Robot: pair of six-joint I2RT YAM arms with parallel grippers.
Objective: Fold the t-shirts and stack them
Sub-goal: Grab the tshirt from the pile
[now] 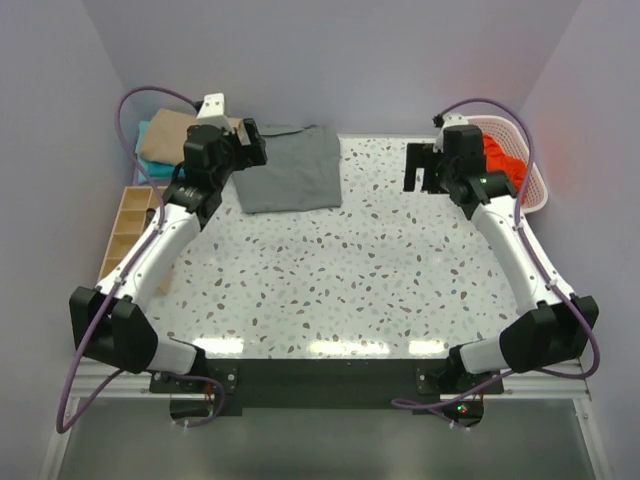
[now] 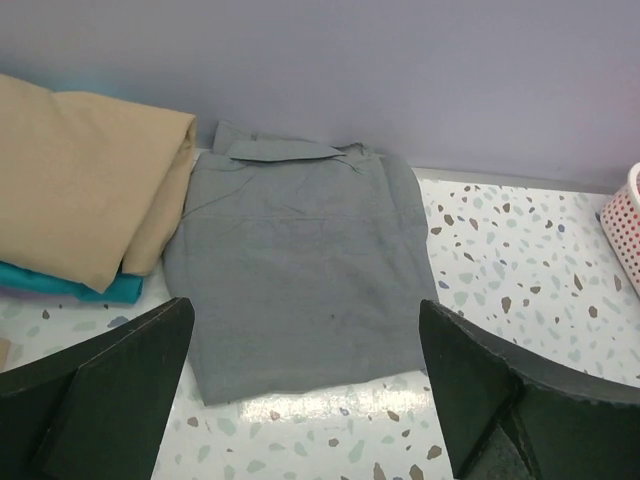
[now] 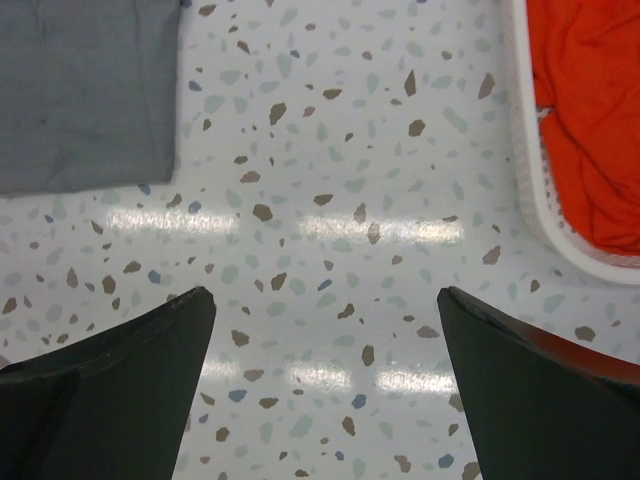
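The crumpled orange-red t-shirt [image 1: 503,162] sits inside the basket, to the right of my right gripper in the top view, so I need to cross the rim of the basket and lower onto it.
A folded grey t-shirt [image 1: 290,168] [image 2: 300,270] [image 3: 85,90] lies flat at the back left of the table. To its left a folded tan t-shirt [image 1: 168,135] [image 2: 80,190] rests on a teal one [image 1: 145,135] [image 2: 100,288]. A crumpled orange-red t-shirt [image 1: 503,162] [image 3: 590,110] sits in the white mesh basket [image 1: 538,190] [image 3: 545,205] at the back right. My left gripper [image 1: 245,142] [image 2: 305,340] hovers open at the grey shirt's near left edge, holding nothing. Above bare table left of the basket, my right gripper [image 1: 422,167] [image 3: 325,320] is open and empty.
A wooden compartment tray [image 1: 128,222] stands on the table at its left edge beside my left arm. Pale walls close in the back and both sides. The speckled tabletop [image 1: 340,270] stretches between the arms.
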